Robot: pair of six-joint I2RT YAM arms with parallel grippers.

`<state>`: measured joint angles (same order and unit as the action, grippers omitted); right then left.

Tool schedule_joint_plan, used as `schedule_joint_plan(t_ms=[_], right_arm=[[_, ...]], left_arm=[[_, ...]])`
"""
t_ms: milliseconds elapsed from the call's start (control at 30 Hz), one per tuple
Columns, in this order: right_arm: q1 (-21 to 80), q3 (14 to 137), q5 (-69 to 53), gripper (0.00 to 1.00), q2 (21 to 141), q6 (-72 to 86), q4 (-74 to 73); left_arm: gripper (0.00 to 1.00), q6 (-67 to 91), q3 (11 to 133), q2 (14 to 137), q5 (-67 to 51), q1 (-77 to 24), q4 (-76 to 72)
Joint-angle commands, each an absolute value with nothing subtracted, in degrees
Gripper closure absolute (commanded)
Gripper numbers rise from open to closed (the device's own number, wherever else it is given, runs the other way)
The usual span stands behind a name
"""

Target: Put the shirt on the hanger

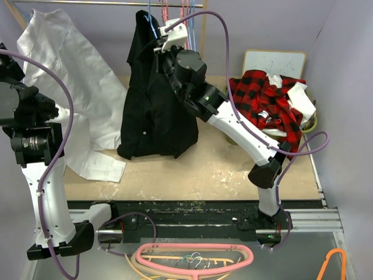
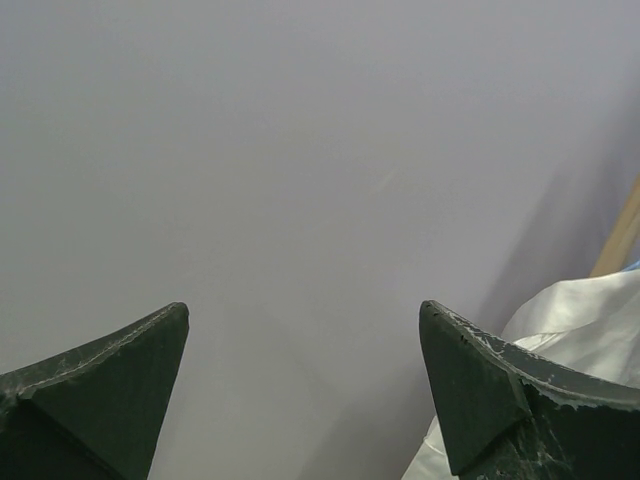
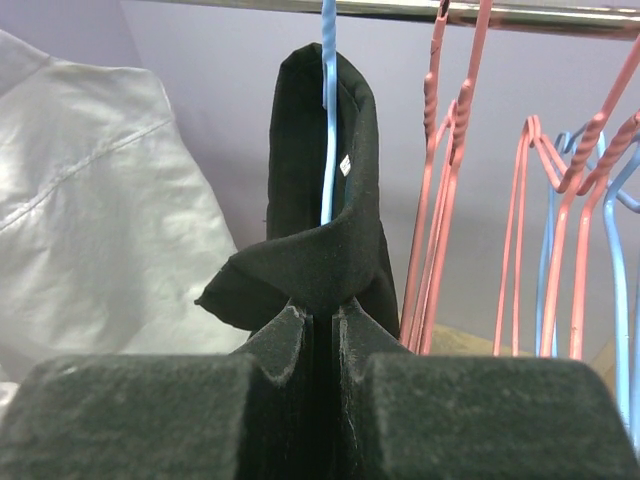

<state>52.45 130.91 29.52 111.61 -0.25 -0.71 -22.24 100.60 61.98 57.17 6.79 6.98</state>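
My right gripper moves the shirt's collar slightly away from my base next, toward the bar and pink hangers, and then opens.
The black shirt hangs from the rail, draped over the light blue hanger, its hem resting on the table. In the right wrist view the hanger's blue wire runs up through the shirt's folded collar. My right gripper is shut on the collar fabric just below that wire; from above it sits at the shirt's top right. At the far left my left gripper is wide open with nothing in it, facing a bare wall, well away from the shirt.
A big white cloth hangs left of the shirt. Pink hangers and other blue ones hang on the metal rail to the right. A red-and-black plaid shirt is heaped in a basket at the right. More pink hangers lie below the table's front.
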Motion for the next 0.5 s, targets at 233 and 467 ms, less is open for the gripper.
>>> schedule_joint_plan(t_ms=[233, 467], right_arm=[[50.0, 141.6, 32.0, 1.0, 115.8, -2.4, 3.6], [49.7, 138.0, 30.3, 1.0, 114.9, 0.3, 2.5]], left_arm=[[0.01, -25.4, 95.0, 60.6, 53.2, 7.0, 0.4], [0.01, -26.5, 91.6, 59.6, 51.8, 7.0, 0.1]])
